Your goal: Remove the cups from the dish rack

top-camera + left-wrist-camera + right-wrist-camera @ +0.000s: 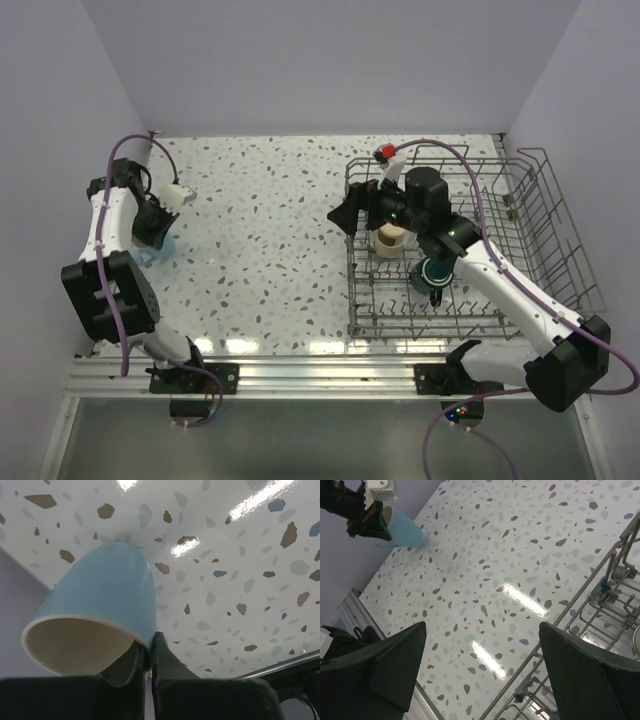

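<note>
The left gripper brings the light blue mug down slightly next, away from the side onto empty table, since the mug still hangs tilted.
My left gripper is shut on the rim of a light blue mug with a cream inside, one finger inside and one outside. The mug is tilted, low over the speckled table at the far left; the right wrist view also shows this mug. The grey wire dish rack stands at the right. A beige tumbler and a dark teal mug sit inside it. My right gripper hovers wide open over the rack's left edge, nothing between its fingers.
The rack's wire side and tines fill the right of the right wrist view. A metal rail runs along the table's near edge by the arm bases. Pale walls close in the left, back and right.
</note>
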Controlling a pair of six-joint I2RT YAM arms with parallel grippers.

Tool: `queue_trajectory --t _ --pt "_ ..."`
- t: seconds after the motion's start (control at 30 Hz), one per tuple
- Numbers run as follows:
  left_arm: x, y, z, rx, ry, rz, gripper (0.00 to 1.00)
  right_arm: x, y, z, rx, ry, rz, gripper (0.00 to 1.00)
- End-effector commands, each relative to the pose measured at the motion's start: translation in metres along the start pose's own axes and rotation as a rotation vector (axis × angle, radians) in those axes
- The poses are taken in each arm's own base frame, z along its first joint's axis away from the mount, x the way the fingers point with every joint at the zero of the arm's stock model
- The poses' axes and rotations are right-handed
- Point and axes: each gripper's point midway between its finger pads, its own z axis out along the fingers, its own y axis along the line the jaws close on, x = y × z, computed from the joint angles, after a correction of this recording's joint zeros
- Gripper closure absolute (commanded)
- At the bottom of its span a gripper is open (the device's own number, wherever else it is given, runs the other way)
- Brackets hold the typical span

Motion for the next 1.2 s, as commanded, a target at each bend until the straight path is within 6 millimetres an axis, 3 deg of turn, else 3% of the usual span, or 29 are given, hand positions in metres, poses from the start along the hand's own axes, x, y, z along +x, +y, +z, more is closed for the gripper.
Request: queue_trajectory --t 0.0,0.2,0.43,0.47,0.63,0.73,0.87,1.0,1.17 --pt "0.007 0.005 0.008 0.021 0.034 0.048 1.0 -0.001 -0.002 -0.004 0.014 -0.009 -0.037 0.02" --pt "0.006 0.009 0.029 0.044 0.053 0.014 1.0 -0.002 -0.003 -0.008 0.025 -0.014 -0.038 0.02" --pt "0.004 0.007 0.035 0.088 0.062 0.009 1.0 0.001 -0.014 -0.014 0.097 0.017 -0.026 0.02" --pt "0.003 0.009 0.036 0.088 0.061 0.003 0.87 0.002 -0.017 -0.016 0.124 0.022 -0.025 0.02" --pt "-0.011 0.012 0.021 0.07 0.002 0.002 0.58 0.01 -0.051 -0.04 0.343 0.06 -0.019 0.02" --pt "-0.022 0.015 0.009 0.047 -0.043 0.008 0.51 0.021 -0.062 -0.058 0.421 0.123 -0.037 0.02" --pt "-0.046 0.017 -0.02 0.027 -0.135 -0.007 0.44 0.04 -0.099 -0.095 0.687 0.202 -0.019 0.02" --pt "-0.088 -0.017 -0.039 0.076 -0.262 0.04 0.41 0.073 -0.12 -0.135 0.861 0.309 0.002 0.02" --pt "-0.138 -0.082 -0.054 0.125 -0.363 0.158 0.39 0.085 -0.136 -0.172 0.992 0.307 0.083 0.05"
